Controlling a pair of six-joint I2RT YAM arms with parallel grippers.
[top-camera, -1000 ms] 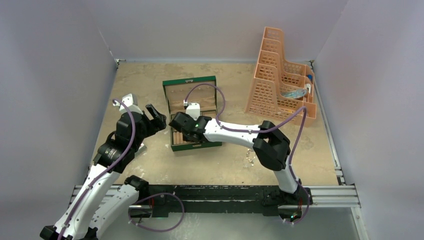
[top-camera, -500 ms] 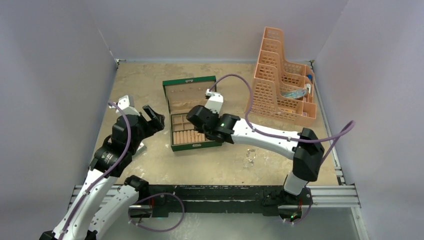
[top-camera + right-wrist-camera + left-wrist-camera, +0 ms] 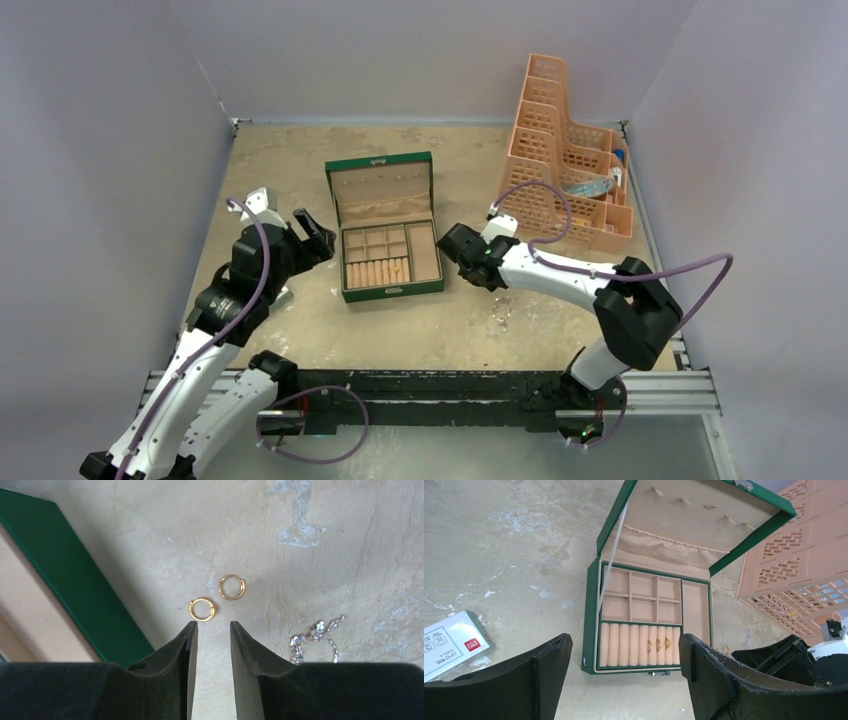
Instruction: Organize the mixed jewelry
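The right gripper moves down onto the near ring's small block (image 3: 213, 611) next and closes there, since that block lines up with the gap between my parted fingers.
The open green box (image 3: 392, 292) has a beige lining. In the left wrist view the box (image 3: 590, 625) holds three gold rings (image 3: 657, 644) in its ring rolls. Two more gold rings (image 3: 202, 609) (image 3: 232, 587) lie on the table just right of the box wall (image 3: 75, 580). A silvery chain (image 3: 315, 640) lies further right, also seen from above (image 3: 500, 315). My right gripper (image 3: 456, 246) hovers over the near ring, its jaws (image 3: 213, 625) a little apart and empty. My left gripper (image 3: 312, 232) is wide open (image 3: 624, 641) left of the box, empty.
An orange tiered rack (image 3: 565, 150) stands at the back right with a bluish item in it. A small white carton (image 3: 454, 642) lies on the table left of the box. Grey walls close in three sides.
My right gripper has pulled out from over the box and moved right, now beside the box's right side above the loose rings. My left arm has barely moved.
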